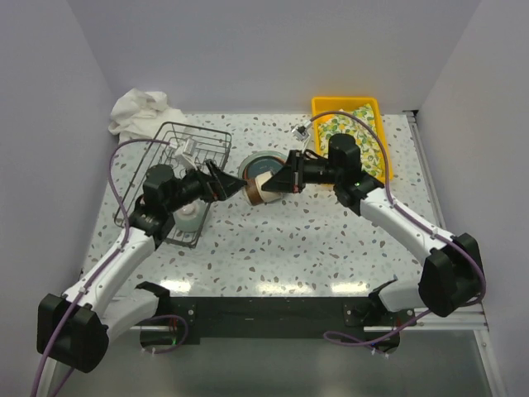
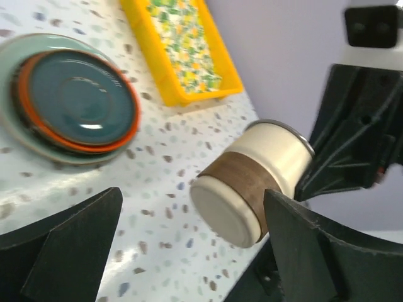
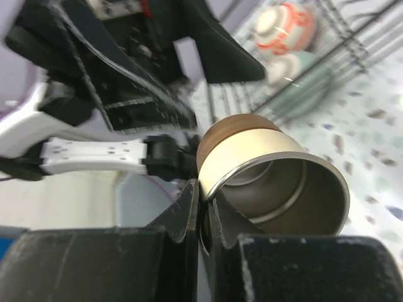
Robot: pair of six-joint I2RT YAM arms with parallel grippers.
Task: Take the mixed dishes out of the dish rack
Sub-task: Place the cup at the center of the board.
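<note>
The table is empty by the yellow tray's near edge [image 1: 341, 210], so the robot's right gripper next needs to move away from the left gripper, turn the cup base-down and lower it there.
A whitish cup with a brown band [image 1: 259, 189] hangs on its side above the table between the two grippers. My right gripper [image 3: 203, 196] is shut on its metal-lined rim [image 3: 277, 182]. My left gripper [image 2: 189, 217] is open, with the cup's base [image 2: 228, 211] between its spread fingers, close to the right finger. A stack of plates, dark teal on orange on pale green [image 2: 75, 100], lies on the table behind the cup [image 1: 266, 160]. The dish rack [image 1: 216, 139] stands at the left and holds a red-white bowl [image 3: 286, 25] and a pale green dish [image 3: 303, 78].
A yellow tray with a lemon-print cloth [image 1: 351, 124] stands at the back right and also shows in the left wrist view [image 2: 182, 47]. A crumpled white cloth [image 1: 139, 112] lies behind the rack. White walls close in the table on three sides.
</note>
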